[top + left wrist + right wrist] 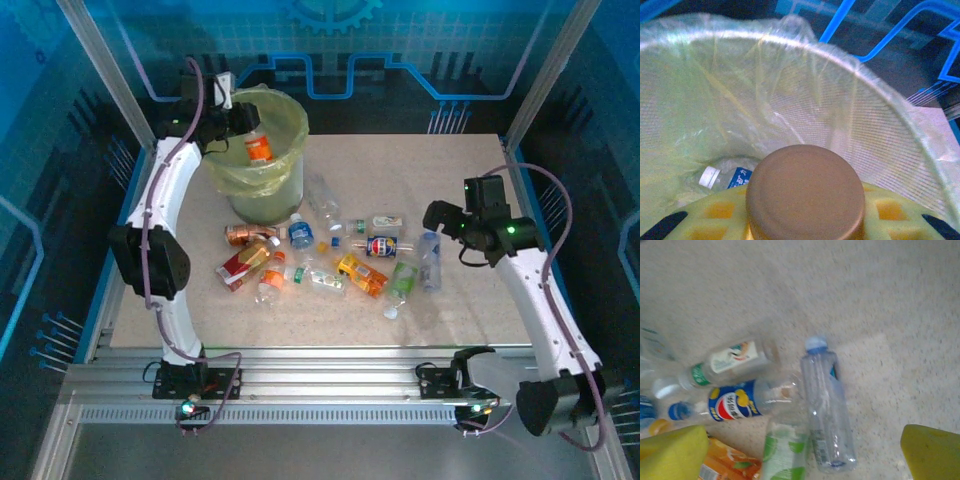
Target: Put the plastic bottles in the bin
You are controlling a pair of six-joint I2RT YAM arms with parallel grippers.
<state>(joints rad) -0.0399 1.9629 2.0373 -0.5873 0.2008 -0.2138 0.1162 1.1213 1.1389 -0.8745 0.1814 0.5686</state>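
Note:
The left gripper needs to go down into the bin's opening next and release the orange-labelled bottle, as the bottom of the bin with the white-capped bottle is well below the gripper.
The bin, lined with a yellow-green bag, stands at the back left of the table. My left gripper hangs over its mouth, shut on an orange-labelled bottle. In the left wrist view that bottle's brown cap sits between the yellow pads, and a white-capped, blue-labelled bottle lies at the bin's bottom. Several bottles lie scattered mid-table. My right gripper hovers open above the right ones; a clear blue-capped bottle lies below its yellow fingers.
Next to the clear bottle lie a blue Pepsi-style bottle, a green-labelled one, a white-labelled one and an orange one. Bare tabletop spreads right of the pile. Frame posts and blue walls enclose the table.

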